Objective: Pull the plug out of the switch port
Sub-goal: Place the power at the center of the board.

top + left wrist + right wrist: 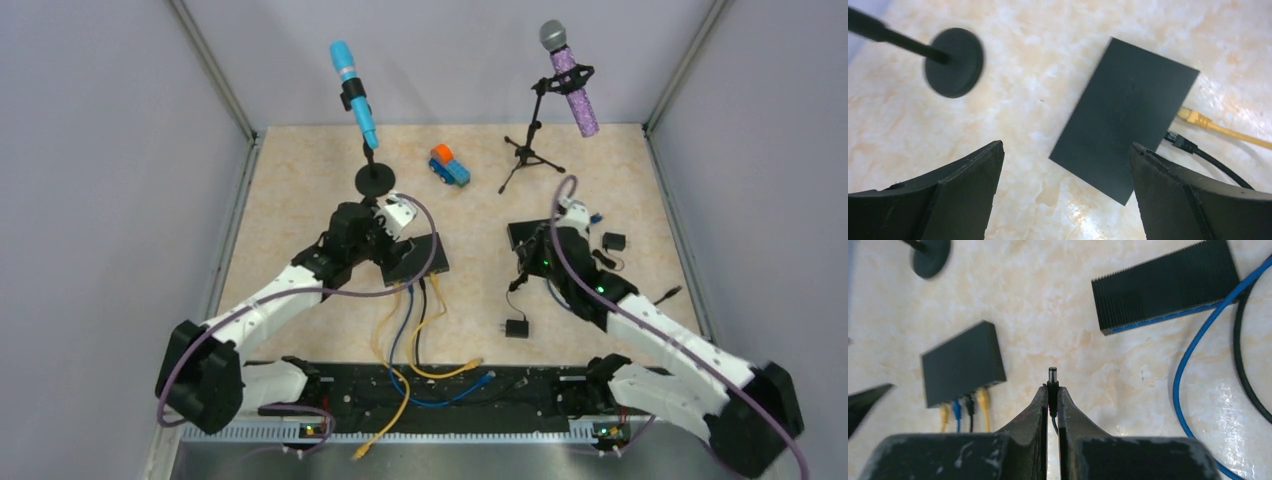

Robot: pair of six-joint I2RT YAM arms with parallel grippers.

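I need to move the plug (1052, 381) with my right gripper away from my base and down onto the table, next to the flat black switch (1168, 285).
My right gripper (1052, 390) is shut on a small black barrel plug (1052, 381). Its metal tip points up, free of any port, and its thin wire runs down between the fingers. A ribbed black switch (1168, 285) with a blue cable (1193, 352) lies ahead to the right; in the top view it (522, 234) lies just beyond my right gripper (527, 265). My left gripper (1065, 147) is open above a flat black switch (1128, 120), which has yellow (1193, 117) and black (1180, 142) plugs in its ports. In the top view my left gripper (400, 262) hovers over it (425, 255).
A blue microphone on a round base (375, 178) and a purple one on a tripod (530, 155) stand at the back, with a toy car (449, 165) between them. Power adapters (516, 328) (614, 241) lie near the right arm. Several network cables (410, 350) trail to the front rail.
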